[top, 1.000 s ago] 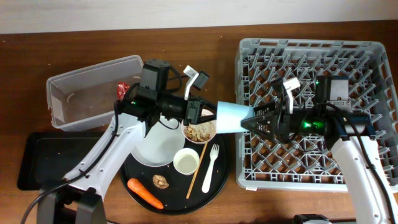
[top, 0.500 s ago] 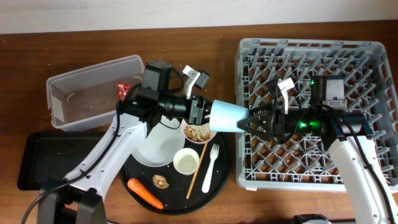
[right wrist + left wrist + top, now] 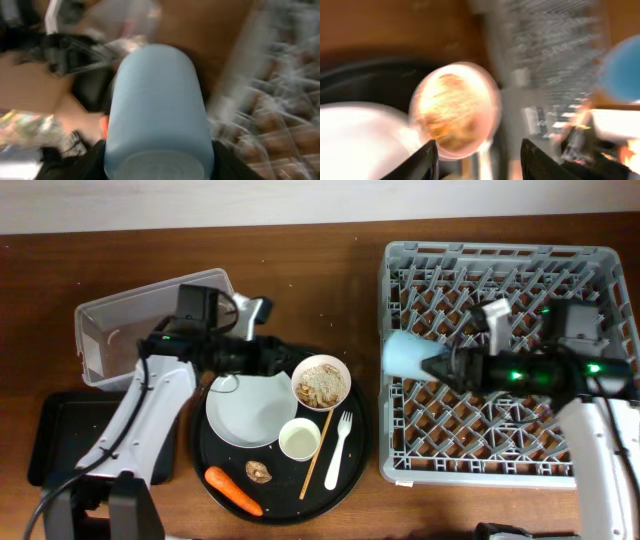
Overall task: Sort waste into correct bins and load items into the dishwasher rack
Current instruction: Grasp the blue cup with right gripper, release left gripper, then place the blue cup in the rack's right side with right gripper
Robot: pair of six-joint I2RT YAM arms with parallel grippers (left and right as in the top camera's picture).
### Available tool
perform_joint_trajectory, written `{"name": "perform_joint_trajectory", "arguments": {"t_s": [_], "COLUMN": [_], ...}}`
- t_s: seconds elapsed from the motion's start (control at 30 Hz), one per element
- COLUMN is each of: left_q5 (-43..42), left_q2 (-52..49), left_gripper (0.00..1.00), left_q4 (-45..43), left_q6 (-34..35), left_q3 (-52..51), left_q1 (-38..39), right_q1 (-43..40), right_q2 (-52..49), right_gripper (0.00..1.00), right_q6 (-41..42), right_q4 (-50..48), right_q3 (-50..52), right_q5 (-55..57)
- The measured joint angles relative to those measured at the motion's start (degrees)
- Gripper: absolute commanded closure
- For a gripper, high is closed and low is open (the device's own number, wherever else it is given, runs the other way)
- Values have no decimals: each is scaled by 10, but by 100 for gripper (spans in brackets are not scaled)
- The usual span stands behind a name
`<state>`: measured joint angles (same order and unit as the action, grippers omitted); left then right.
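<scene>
The cup in my right gripper will go down and right in the overhead view next, to the rack's empty near corner (image 3: 556, 444). Then I will lower it and let it go.
The light-blue cup (image 3: 405, 354) lies on its side in the air over the left edge of the grey dishwasher rack (image 3: 500, 442). My right gripper (image 3: 440, 366) is shut on it. In the right wrist view the cup (image 3: 155, 110) fills the space between both fingers (image 3: 92, 162). My left gripper (image 3: 290, 366) stands open and empty just left of the pink-beige bowl (image 3: 321, 383) of beige scraps. The left wrist view is blurred, with the bowl (image 3: 455, 112) ahead of the parted fingers (image 3: 427, 160).
On the round black tray (image 3: 357, 465) lie the white plate (image 3: 250, 415), white cup (image 3: 300, 440), fork (image 3: 338, 448), wooden stick (image 3: 317, 452), carrot (image 3: 233, 490) and brown lump (image 3: 259, 471). The clear tub (image 3: 110, 340) and shallow black tray (image 3: 55, 435) sit at the left.
The left gripper opened, let go of the light-blue cup and drew back to the left. The right gripper closed on the cup and carried it right, over the rack.
</scene>
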<state>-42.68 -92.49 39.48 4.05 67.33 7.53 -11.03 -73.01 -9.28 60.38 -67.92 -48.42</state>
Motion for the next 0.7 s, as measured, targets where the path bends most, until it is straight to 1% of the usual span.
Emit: {"name": "perform_joint_trajectory", "arguments": {"t_s": [0.1,0.2,0.3,0.4,0.5,0.57,0.7], "left_q5": [90,176,232,257,268,270,272], "left_q2": [0,0,0,0,0,0,0], "left_gripper": [48,49,49,49,49,49,49], "left_q4": [52,95,129,144,148,149,151], "left_q6": [-12,-15,-15,-15,-15,-15,-15], "left_q3": [0,0,0,0,0,0,0], "left_q1": [-23,-49,-80,-103,-109,-109,-109], "right_q1": [-28,-77,-127,-185,-233,-261,-298], "right_q2": [0,0,1,0,-7,-21,-78], "right_gripper": [53,52,53,53,52,52,52], "right_q6": [15,49,88,139,182,201,228], "right_q4": [55,100,110,114,114,114,118], "right_q3": [-45,-102,-128,-131,-131,-131,-134], "right_q5": [85,194,290,398,475,505,530]}}
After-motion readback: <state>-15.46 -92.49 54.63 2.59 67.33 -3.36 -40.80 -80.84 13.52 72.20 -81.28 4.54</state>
